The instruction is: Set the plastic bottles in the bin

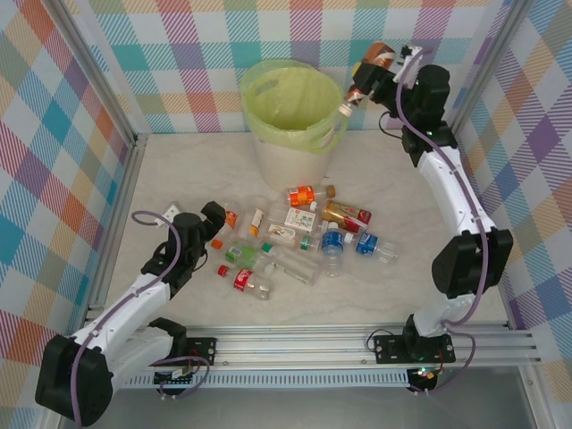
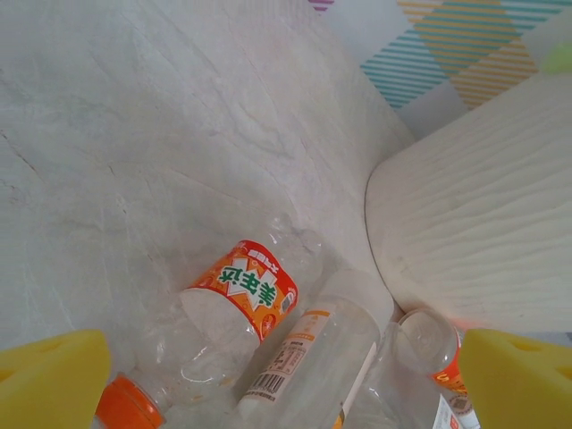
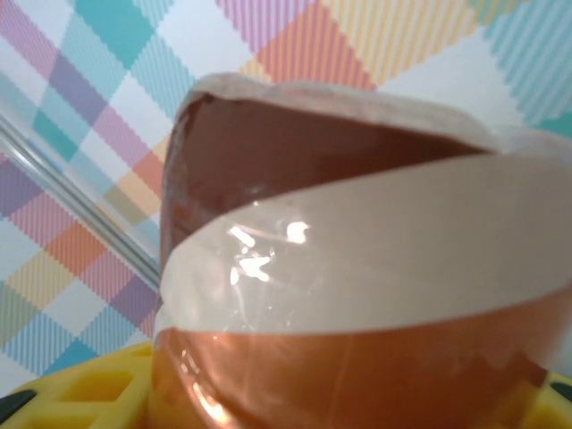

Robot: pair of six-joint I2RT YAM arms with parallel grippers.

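My right gripper will carry the brown bottle (image 1: 381, 55) sideways over the bin's opening (image 1: 300, 100), past the bin's rim, which the bottle's cap barely reaches, and let go of it, because the opening is beside my gripper.
The bin (image 1: 290, 103), a white bucket lined with a yellow-green bag, stands at the back of the table. My right gripper (image 1: 367, 77) is raised beside the bin's right rim and shut on a brown plastic bottle (image 1: 381, 55) with a white band; the bottle tilts with its cap down toward the rim. The right wrist view is close up on that bottle (image 3: 357, 268), with a yellow finger (image 3: 80, 384) at its side. Several plastic bottles (image 1: 308, 194) lie in a cluster mid-table. My left gripper (image 1: 214, 223) hangs open over the cluster's left end, above an orange-labelled bottle (image 2: 246, 290) and a clear one (image 2: 313, 357).
Checked walls with metal posts close in the table on three sides. The bin's white wall (image 2: 483, 232) rises just right of the left gripper (image 2: 286, 384). A metal rail (image 1: 357, 344) runs along the near edge. Bare tabletop (image 1: 179, 170) lies left of the bin.
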